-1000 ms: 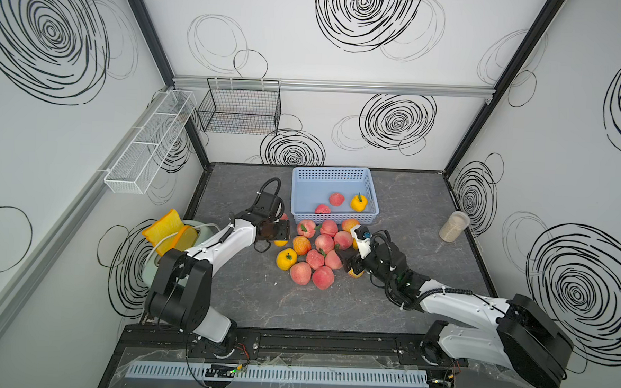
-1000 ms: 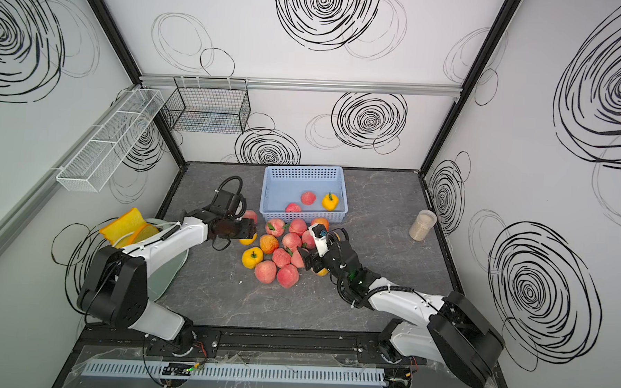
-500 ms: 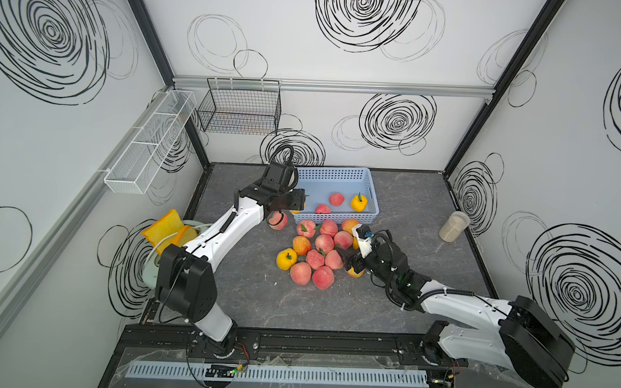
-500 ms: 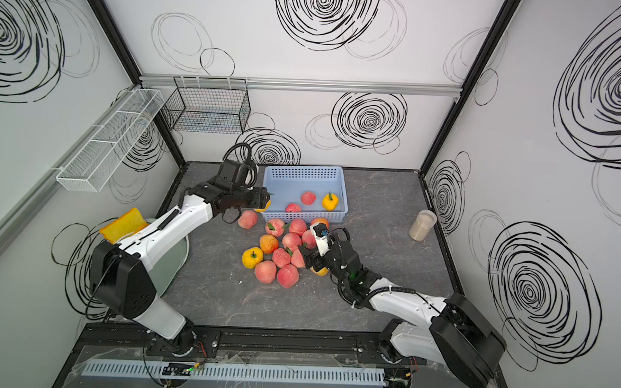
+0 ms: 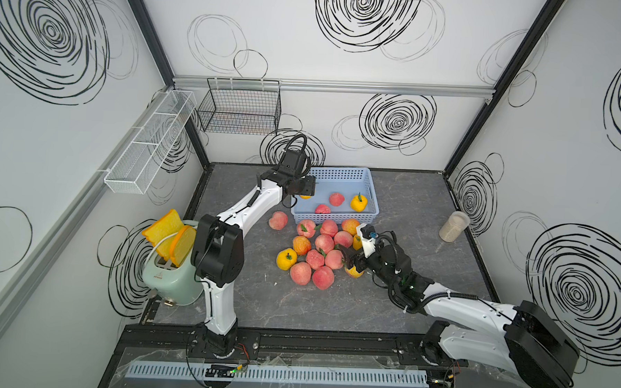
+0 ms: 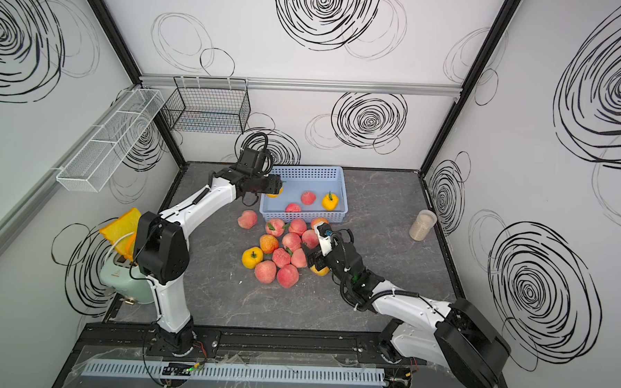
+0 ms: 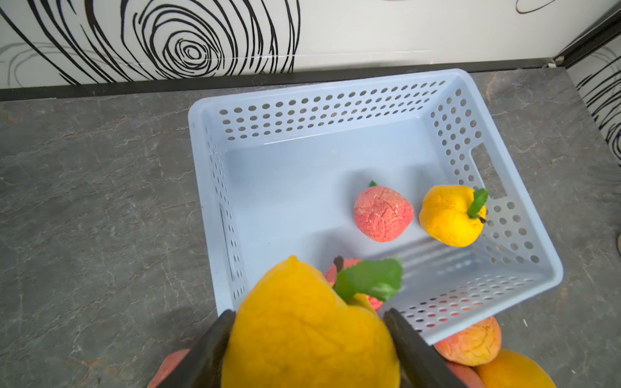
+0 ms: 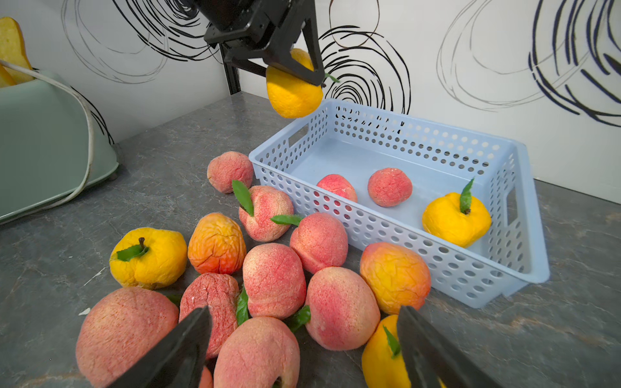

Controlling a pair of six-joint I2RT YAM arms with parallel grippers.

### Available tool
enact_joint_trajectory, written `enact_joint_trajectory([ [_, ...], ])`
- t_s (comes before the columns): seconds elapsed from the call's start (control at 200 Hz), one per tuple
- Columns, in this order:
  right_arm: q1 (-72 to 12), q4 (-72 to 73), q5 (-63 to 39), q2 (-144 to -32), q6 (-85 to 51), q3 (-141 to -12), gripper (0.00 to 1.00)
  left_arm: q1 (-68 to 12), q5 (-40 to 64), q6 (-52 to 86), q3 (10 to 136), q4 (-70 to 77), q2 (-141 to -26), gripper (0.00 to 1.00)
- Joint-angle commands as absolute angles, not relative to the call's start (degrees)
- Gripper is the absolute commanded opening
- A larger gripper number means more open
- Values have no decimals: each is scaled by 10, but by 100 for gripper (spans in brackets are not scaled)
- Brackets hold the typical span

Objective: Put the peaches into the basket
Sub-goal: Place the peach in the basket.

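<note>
The left gripper moves down with the yellow peach past the basket's rim next and releases it onto the bare bottom of the basket, since that empty spot lies below.
My left gripper (image 7: pixel 307 314) is shut on a yellow peach (image 7: pixel 309 332) with a green leaf. It holds the fruit in the air over the left end of the light blue basket (image 5: pixel 338 174); the held peach (image 8: pixel 292 90) hangs just above the rim. Two pink peaches (image 8: pixel 389 186) and a yellow one (image 8: pixel 455 220) lie inside. Several pink and yellow peaches (image 5: pixel 321 249) are heaped on the table in front of the basket. My right gripper (image 8: pixel 302 310) stands open low over the right side of that heap, holding nothing.
A single pink peach (image 5: pixel 277 220) lies left of the heap. A mint toaster with bread slices (image 5: pixel 171 268) stands at the left edge, and a jar (image 5: pixel 453 226) at the right. A black wire basket (image 5: pixel 239 109) and a white mesh rack (image 5: pixel 149 144) hang on the walls.
My left arm has lifted the yellow peach from the left of the heap and carried it back and up to above the basket's left end. The right gripper stayed by the heap.
</note>
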State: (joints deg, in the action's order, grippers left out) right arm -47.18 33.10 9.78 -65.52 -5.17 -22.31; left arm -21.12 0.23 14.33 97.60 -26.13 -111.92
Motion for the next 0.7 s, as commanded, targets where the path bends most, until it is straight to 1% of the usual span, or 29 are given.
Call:
enact_joint_trajectory([
  [0.0, -475, 358, 116, -643, -56, -213, 90, -214, -7, 127, 1006, -223, -1147, 52],
  [0.365, -475, 374, 131, -652, -59, -205, 90, -210, -42, 127, 1025, -190, -1235, 52],
  [0.48, -475, 375, 135, -656, -59, -206, 90, -214, -64, 119, 1022, -196, -1247, 52],
  [0.695, -475, 377, 134, -664, -60, -208, 91, -218, -64, 117, 1003, -189, -1259, 54],
])
